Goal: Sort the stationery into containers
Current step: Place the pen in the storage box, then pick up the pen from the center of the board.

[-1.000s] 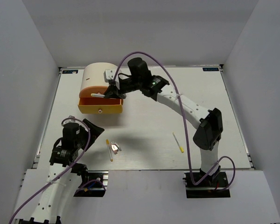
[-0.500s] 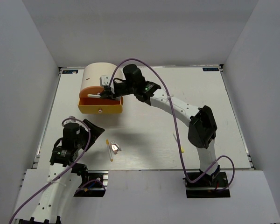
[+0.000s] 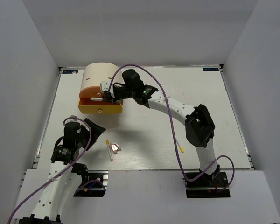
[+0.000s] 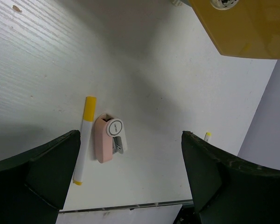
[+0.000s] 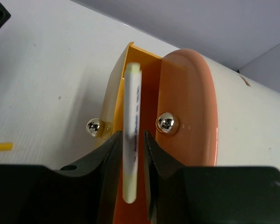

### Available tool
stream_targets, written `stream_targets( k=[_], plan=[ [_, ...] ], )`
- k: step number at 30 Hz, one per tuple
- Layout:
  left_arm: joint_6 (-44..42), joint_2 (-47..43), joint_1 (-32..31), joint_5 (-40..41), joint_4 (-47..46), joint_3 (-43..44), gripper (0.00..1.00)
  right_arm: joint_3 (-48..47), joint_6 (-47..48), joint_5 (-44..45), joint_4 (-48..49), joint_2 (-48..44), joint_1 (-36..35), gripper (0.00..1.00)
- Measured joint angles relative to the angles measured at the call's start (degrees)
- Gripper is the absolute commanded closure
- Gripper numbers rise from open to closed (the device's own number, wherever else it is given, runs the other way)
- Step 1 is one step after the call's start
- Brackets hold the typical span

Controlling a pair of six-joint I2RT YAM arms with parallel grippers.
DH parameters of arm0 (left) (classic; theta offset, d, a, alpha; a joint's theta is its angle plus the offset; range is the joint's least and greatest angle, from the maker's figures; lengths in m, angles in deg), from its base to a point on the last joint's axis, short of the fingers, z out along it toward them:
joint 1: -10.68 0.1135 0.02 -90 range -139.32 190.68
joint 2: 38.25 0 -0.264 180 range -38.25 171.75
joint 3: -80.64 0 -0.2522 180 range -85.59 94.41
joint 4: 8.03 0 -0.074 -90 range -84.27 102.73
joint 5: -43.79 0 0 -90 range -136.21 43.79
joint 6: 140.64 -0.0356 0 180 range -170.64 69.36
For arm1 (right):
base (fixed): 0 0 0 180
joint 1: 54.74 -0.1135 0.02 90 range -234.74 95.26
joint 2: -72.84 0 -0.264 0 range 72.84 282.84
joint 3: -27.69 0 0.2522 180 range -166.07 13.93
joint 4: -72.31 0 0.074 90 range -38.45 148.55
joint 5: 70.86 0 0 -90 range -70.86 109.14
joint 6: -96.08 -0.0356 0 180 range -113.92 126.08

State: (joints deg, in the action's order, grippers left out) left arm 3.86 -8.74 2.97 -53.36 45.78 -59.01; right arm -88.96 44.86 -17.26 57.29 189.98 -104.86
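Observation:
I should next lower my left gripper to the right in the top view onto the stick's yellow far end (image 3: 108, 142) (image 4: 89, 110) below it, since that end sticks out past the clip.
The cream cylindrical cabinet (image 3: 99, 74) stands at the far left with its yellow drawer (image 3: 101, 108) pulled out under the orange drawer front (image 5: 191, 116). My right gripper (image 3: 108, 95) is opening and letting go of a thin white stick (image 5: 132, 135) over the open yellow drawer (image 5: 119, 93); the stick also shows in the top view (image 3: 96, 99). My left gripper (image 3: 94, 129) is open and empty, above the table near a yellow-and-white stick (image 4: 84, 140) and a pinkish clip (image 4: 107, 144). Both also show in the top view, the stick (image 3: 108, 149) and the clip (image 3: 115, 148).
Another yellow-tipped stick (image 3: 181, 149) lies on the table at the right, partly behind the right arm; its tip shows in the left wrist view (image 4: 207, 136). The drawers have shiny knobs (image 5: 167, 123). Grey walls close in the white table (image 3: 144, 135).
My right gripper has moved left and down with the white stick, further over the open yellow drawer. The left arm has barely moved.

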Motion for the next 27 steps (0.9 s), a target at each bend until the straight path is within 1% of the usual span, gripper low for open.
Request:
stream_targets(
  k=[3,8,10,11,12,14,15,16,18,19,20,22,25,27],
  plan=[
    [0.00,0.02,0.00,-0.39,-0.37,0.00,0.01,0.79,0.87,0.31,0.20,0.00,0.02,0.64],
    [0.00,0.50,0.00,-1.01,-1.68,-0.31,0.01,2.43,1.62,0.50,0.20,0.00,0.02,0.64],
    [0.00,0.76,-0.04,-1.05,-1.73,-0.68,0.02,2.75,1.73,0.50,0.20,0.00,0.02,0.70],
    [0.00,1.03,-0.04,-1.07,-1.60,-0.79,0.06,3.04,1.64,0.48,0.22,-0.15,0.07,0.73],
    [0.02,1.40,-0.04,-1.07,-1.55,-0.79,0.08,3.41,1.36,0.46,0.17,-0.46,0.15,0.80],
    [0.09,2.34,-0.04,-0.96,-1.53,-0.79,0.15,3.96,0.28,0.52,-0.02,-1.42,0.28,0.89],
    [-0.02,3.04,-0.04,-0.92,-1.42,-0.76,0.25,4.59,-0.85,0.85,-0.11,-2.56,0.31,0.98],
    [0.13,3.76,-0.04,-0.90,-1.36,-0.76,0.31,5.27,-1.49,1.33,-0.31,-3.82,0.37,1.00],
    [-0.20,5.77,-0.04,-0.83,-1.25,-0.74,0.40,7.08,-4.22,3.15,-0.33,-7.61,0.63,1.00],
    [-0.37,6.93,-0.04,-0.81,-1.14,-0.74,0.42,8.02,-5.25,4.02,-0.33,-9.60,0.92,1.00],
    [-0.57,8.26,-0.04,-0.90,-1.05,-0.72,0.42,8.81,-6.08,4.96,-0.31,-11.54,1.20,0.97],
    [-1.16,11.43,-0.04,-1.01,-0.83,-0.50,0.43,11.04,-8.35,7.10,0.15,-16.13,2.29,0.86],
    [-1.99,16.72,-0.31,-1.03,-0.37,0.07,0.43,16.15,-10.75,9.79,0.44,-22.84,4.76,0.81],
    [-2.58,19.50,-0.52,-1.07,0.24,0.52,0.43,20.37,-11.87,11.06,0.72,-26.18,6.60,0.81]
  ],
)
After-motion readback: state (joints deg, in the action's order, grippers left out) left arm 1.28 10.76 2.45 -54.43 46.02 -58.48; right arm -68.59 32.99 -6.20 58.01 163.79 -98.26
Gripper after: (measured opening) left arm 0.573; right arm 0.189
